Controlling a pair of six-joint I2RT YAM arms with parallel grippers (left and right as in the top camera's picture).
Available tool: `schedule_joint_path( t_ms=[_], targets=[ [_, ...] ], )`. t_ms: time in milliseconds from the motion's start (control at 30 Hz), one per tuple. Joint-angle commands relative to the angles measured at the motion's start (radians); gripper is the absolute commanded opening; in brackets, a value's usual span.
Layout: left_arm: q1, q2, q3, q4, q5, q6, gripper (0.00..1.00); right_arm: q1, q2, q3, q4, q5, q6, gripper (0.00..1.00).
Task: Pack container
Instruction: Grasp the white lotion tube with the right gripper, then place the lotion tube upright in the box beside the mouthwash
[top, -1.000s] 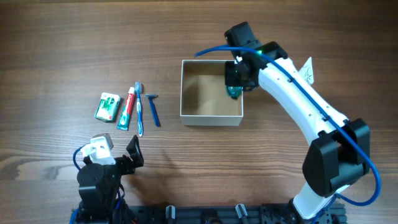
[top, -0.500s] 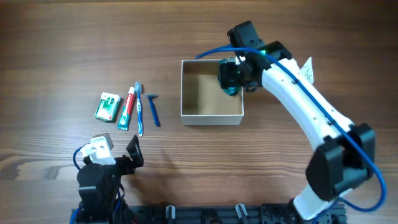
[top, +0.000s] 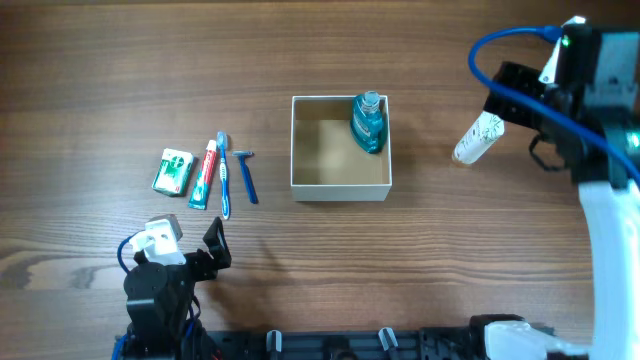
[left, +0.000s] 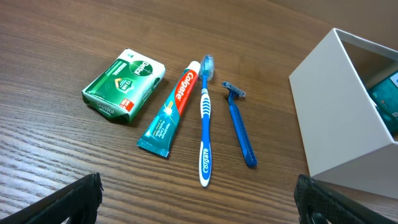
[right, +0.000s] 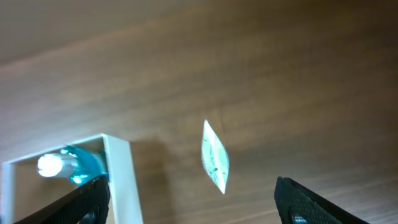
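The white tube stands upright below my right gripper's open, empty fingers, which come down over the tube's narrow upper end (top: 491, 124) (right: 215, 156) next and close on it.
The container (top: 340, 180), a square white box with a brown inside, stands mid-table. A teal bottle (top: 368, 122) rests in its far right corner and shows as a blurred teal shape (right: 68, 167) behind the box wall (right: 118, 180) in the right wrist view. My right gripper (top: 522, 120) hangs open and empty at the right, away from the box, above a white tube (top: 477, 135). That tube (right: 216, 155) lies ahead of the jaws (right: 205, 208). My left gripper (top: 190, 242) sits open at the front left, empty (left: 199, 208).
Left of the box lie a green soap box (left: 124, 84), a toothpaste tube (left: 173, 109), a blue toothbrush (left: 205, 121) and a blue razor (left: 239, 124), side by side. The box's white wall (left: 336, 124) rises at the right of the left wrist view.
My right gripper opened, left the teal bottle in the container's far right corner, and pulled away up and to the right. The left arm has not moved.
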Motion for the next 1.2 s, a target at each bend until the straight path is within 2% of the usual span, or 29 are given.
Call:
schedule_joint_path(
  t_ms=[0,100,133,233,333,400,433,700,867,967,1067,1167],
  targets=[
    [-0.004,-0.010,-0.018,-0.004,0.019,0.020,1.00,-0.030,0.142,-0.015,-0.020,-0.065,-0.038,0.84],
    [-0.004,-0.010,-0.018,-0.004,0.019,0.020,1.00,-0.031,0.281,-0.015,-0.027,-0.039,-0.015,0.82],
    [-0.004,-0.010,-0.018,-0.004,0.019,0.020,1.00,-0.031,0.316,-0.015,-0.026,-0.038,-0.015,0.76],
    [-0.004,-0.010,-0.018,-0.004,0.019,0.020,1.00,-0.030,0.397,-0.015,-0.029,-0.046,-0.016,0.43],
    [-0.004,-0.010,-0.018,-0.004,0.019,0.020,1.00,-0.031,0.410,-0.015,-0.036,-0.045,-0.016,0.17],
    [-0.004,-0.010,-0.018,-0.004,0.019,0.020,1.00,-0.030,0.402,-0.015,-0.045,-0.045,-0.016,0.13],
    [-0.004,-0.010,-0.018,-0.004,0.019,0.020,1.00,-0.031,0.402,-0.015,-0.051,-0.045,-0.016,0.04],
    [-0.004,-0.010,-0.018,-0.004,0.019,0.020,1.00,-0.034,0.358,-0.016,-0.072,-0.053,-0.029,0.04],
    [-0.004,-0.010,-0.018,-0.004,0.019,0.020,1.00,0.004,0.120,-0.015,-0.084,-0.090,-0.012,0.04],
    [-0.004,-0.010,-0.018,-0.004,0.019,0.020,1.00,0.084,-0.068,-0.015,-0.116,-0.091,0.011,0.04],
    [-0.004,-0.010,-0.018,-0.004,0.019,0.020,1.00,0.168,-0.166,-0.015,-0.131,-0.091,0.037,0.04],
    [-0.004,-0.010,-0.018,-0.004,0.019,0.020,1.00,0.252,-0.194,-0.015,-0.122,-0.095,0.036,0.04]
  ],
)
